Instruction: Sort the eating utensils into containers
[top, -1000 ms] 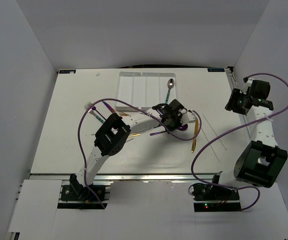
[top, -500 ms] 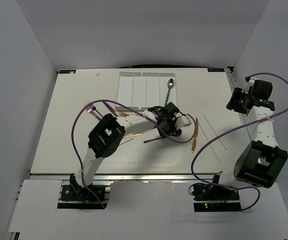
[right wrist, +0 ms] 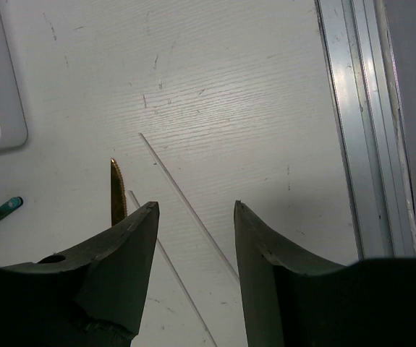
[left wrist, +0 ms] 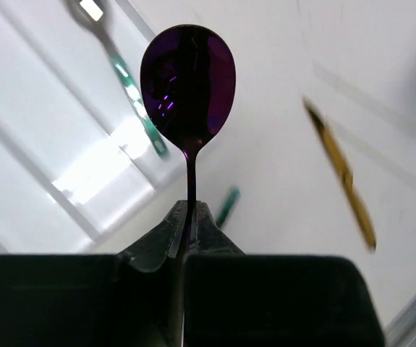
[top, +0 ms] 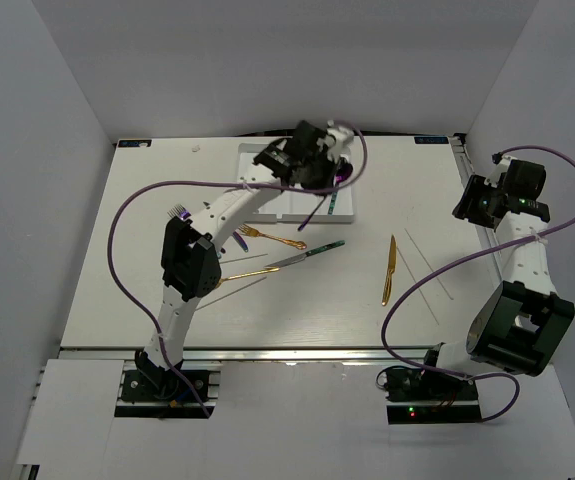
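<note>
The purple spoon [left wrist: 187, 87] slants across the teal-handled spoon's section of the tray, so my left gripper should next turn it lengthwise, then lower it in.
My left gripper [top: 319, 168] is shut on the handle of an iridescent purple spoon [left wrist: 187, 87] and holds it above the right end of the white divided tray [top: 263, 176]. The spoon's bowl [top: 345, 176] points right and its handle hangs toward the table. A teal-handled spoon [left wrist: 124, 81] lies in the tray's right compartment. A gold fork [top: 273, 238], a teal-handled knife [top: 312, 252], a gold utensil [top: 248, 273] and a gold knife [top: 389, 270] lie on the table. My right gripper [top: 473, 206] is open and empty at the far right, above bare table [right wrist: 195, 206].
Thin grey sticks [top: 429, 272] lie right of the gold knife and show under my right gripper [right wrist: 187, 204]. A fork head [top: 179, 213] shows at the left, partly behind my left arm. The table's metal rail [right wrist: 359, 130] runs along the right edge.
My left gripper has lifted the purple spoon from the middle of the table and carried it back over the tray. The teal-handled knife is now uncovered. My right arm has not moved.
</note>
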Controlling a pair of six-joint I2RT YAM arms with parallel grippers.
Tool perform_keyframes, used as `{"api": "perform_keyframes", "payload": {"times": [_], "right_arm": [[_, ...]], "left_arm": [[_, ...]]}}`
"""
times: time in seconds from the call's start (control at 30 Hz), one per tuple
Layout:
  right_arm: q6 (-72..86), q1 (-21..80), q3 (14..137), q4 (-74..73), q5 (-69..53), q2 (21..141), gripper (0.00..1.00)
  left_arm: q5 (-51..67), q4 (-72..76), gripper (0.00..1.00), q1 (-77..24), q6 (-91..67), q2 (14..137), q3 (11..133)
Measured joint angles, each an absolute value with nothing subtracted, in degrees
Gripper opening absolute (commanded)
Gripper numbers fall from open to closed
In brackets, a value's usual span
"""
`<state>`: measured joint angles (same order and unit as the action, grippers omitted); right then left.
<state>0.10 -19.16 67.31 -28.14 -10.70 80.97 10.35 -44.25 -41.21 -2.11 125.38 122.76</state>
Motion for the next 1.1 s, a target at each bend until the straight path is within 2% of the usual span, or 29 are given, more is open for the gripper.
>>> {"api": "perform_keyframes", "payload": {"times": [0.07,0.17,0.27,0.47,0.8,1.1], "right_arm": [[0.5,-19.2,67.4,-28.1,-10.7,81.1,0.53],[1.1,-19.2,67.7,-28.1,-10.7,81.2,0.53],[1.6,-19.2,67.8,-28.2,-10.7,81.5,0.53],[2.4,-19.2,67.8,-28.3,-10.7,82.4,0.53],[2.6,-19.2,67.8,-28.6,-10.2,82.6,0.54],[2.6,-19.2,67.8,-28.6,-9.3,82.6,0.54]], "left_arm": [[9.2,-42.7,0.0,-38.3,-5.6,126.6,129.1],[4.9,-38.4,0.0,-36.0,-10.7,127.3,132.4],[1.1,-32.5,0.0,-35.6,-15.6,127.9,130.3],[0.1,-17.0,0.0,-35.4,-21.8,129.3,117.0],[-0.6,-0.9,0.0,-35.3,-26.1,138.2,118.6],[-1.3,5.4,0.0,-35.3,-27.5,141.1,120.2]]}}
